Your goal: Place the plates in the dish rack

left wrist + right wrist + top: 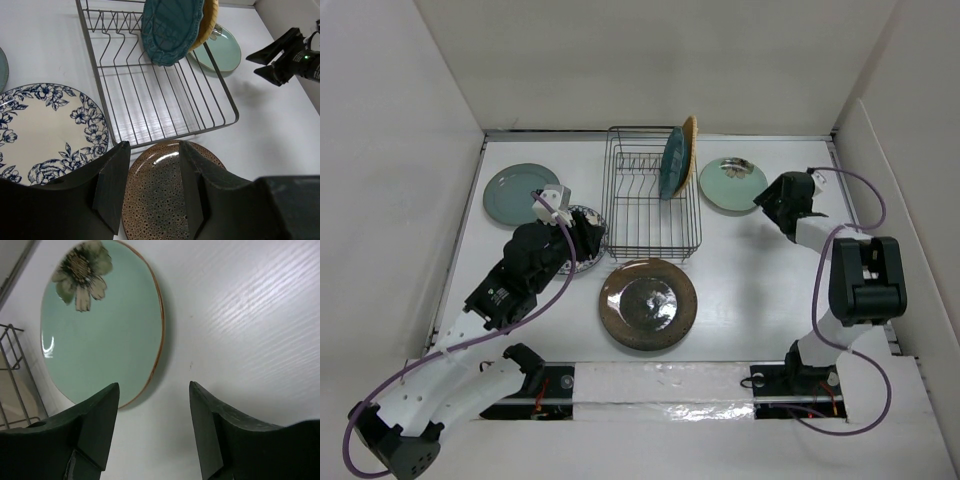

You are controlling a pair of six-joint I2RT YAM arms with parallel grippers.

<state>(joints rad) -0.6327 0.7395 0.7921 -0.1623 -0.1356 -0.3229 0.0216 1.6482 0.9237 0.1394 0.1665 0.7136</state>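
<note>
Next, the right gripper lowers and brings its open fingers around the pale mint plate's rim point(757, 203) farthest from the rack point(650, 232), since bare tabletop there leaves them room.
The black wire dish rack point(650, 232) stands at the back centre. A dark teal scalloped plate point(674, 163) and an orange-tan plate point(690, 138) stand upright at its far right end. The glossy brown plate point(648, 303) lies flat in front of the rack. The white plate with blue flowers point(586, 264) lies left of the rack, partly under my left gripper point(590, 236), which is open and empty. The grey-green plate point(518, 192) lies at the far left. The pale mint plate point(733, 184) lies right of the rack. My right gripper point(766, 200) is open beside its near edge.
In the left wrist view the open fingers point(116, 185) hover over the brown plate point(160, 200), with the floral plate point(45, 130) to the left and the rack point(165, 100) ahead. In the right wrist view the mint plate point(105, 325) lies just ahead of the fingers point(95, 425). White walls enclose the table.
</note>
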